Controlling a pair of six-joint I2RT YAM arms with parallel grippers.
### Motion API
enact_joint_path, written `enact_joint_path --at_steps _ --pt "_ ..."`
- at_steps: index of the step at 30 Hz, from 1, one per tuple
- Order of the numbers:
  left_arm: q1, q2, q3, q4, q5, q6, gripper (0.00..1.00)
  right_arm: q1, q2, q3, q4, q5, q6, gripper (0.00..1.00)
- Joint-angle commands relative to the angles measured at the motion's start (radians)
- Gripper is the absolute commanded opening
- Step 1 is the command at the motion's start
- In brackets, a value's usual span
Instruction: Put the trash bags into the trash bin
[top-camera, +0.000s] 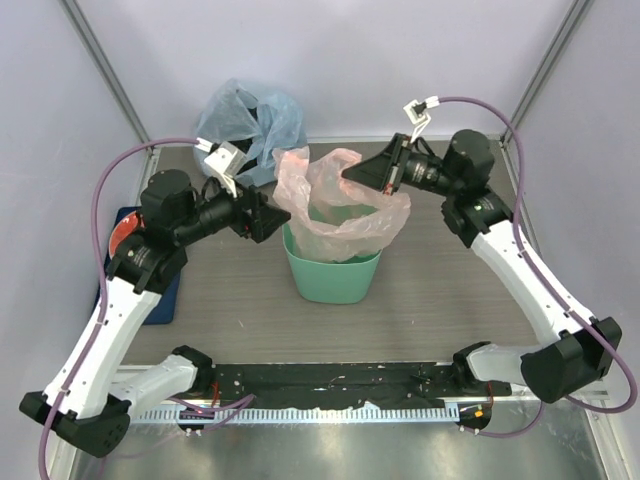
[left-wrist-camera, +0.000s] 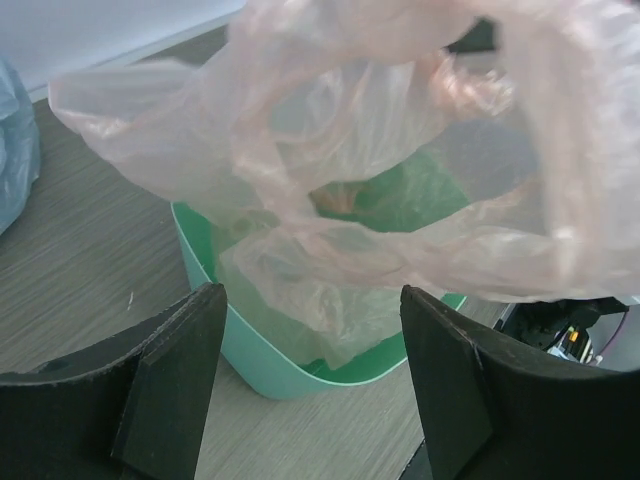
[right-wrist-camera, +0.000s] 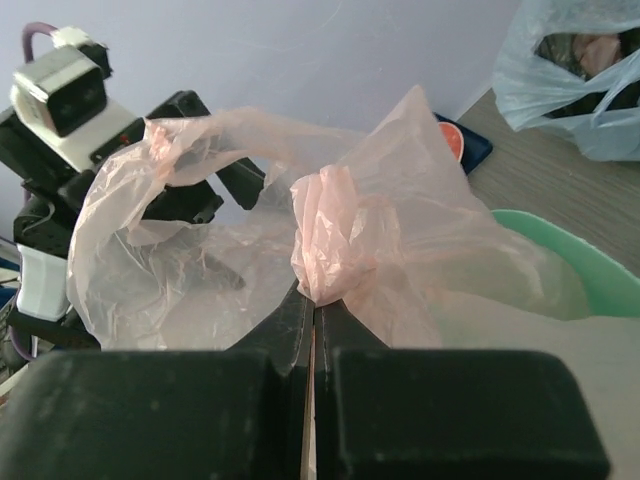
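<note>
Next, my left gripper rises, then moves down onto the bag's loose edge (top-camera: 286, 196) at the bin (top-camera: 332, 275), since only my right gripper holds the bag.
The pale-pink trash bag (top-camera: 345, 205) hangs with its lower part inside the mint-green trash bin (top-camera: 332, 275) and its upper part bunched above the rim. My right gripper (top-camera: 347, 174) is shut on a gathered fold of the bag's top, seen pinched between the jaws in the right wrist view (right-wrist-camera: 318, 298), and holds it up above the bin. My left gripper (top-camera: 278, 216) is open and empty, just left of the bin's rim. In the left wrist view (left-wrist-camera: 312, 335) the bag (left-wrist-camera: 380, 180) drapes into the bin (left-wrist-camera: 250, 345) ahead of the open fingers (left-wrist-camera: 170, 385).
A bulging pale-blue bag (top-camera: 245, 120) sits at the back, behind the bin, and shows in the right wrist view (right-wrist-camera: 580, 80). A dark blue object with a red disc (top-camera: 125, 240) lies at the left under my left arm. A black strip (top-camera: 330, 385) runs along the near edge.
</note>
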Motion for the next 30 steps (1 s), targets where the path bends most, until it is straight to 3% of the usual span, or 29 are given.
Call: enact_joint_path --at_steps 1,5,9,16,23,28,30 --pt "0.019 -0.042 -0.004 0.015 -0.007 -0.012 0.76 0.084 0.010 -0.041 0.139 0.086 -0.008 0.01" --pt "0.034 -0.076 0.004 -0.045 -0.073 0.005 0.88 0.103 0.016 -0.081 0.109 0.169 -0.057 0.01" --pt "0.046 -0.099 0.035 -0.083 -0.083 -0.035 1.00 0.103 0.009 -0.065 0.025 0.186 -0.239 0.01" --pt "0.048 -0.053 0.164 -0.086 -0.018 -0.085 1.00 0.092 -0.040 0.029 -0.173 0.206 -0.399 0.01" --pt "0.047 0.068 0.322 -0.073 0.129 -0.172 1.00 0.094 -0.025 0.135 -0.203 0.247 -0.458 0.01" --pt "0.036 0.107 0.320 -0.113 0.210 -0.157 1.00 0.094 -0.036 0.149 -0.212 0.262 -0.452 0.01" --pt "0.017 0.090 0.289 -0.122 0.169 -0.128 1.00 0.094 -0.040 0.156 -0.215 0.264 -0.447 0.01"
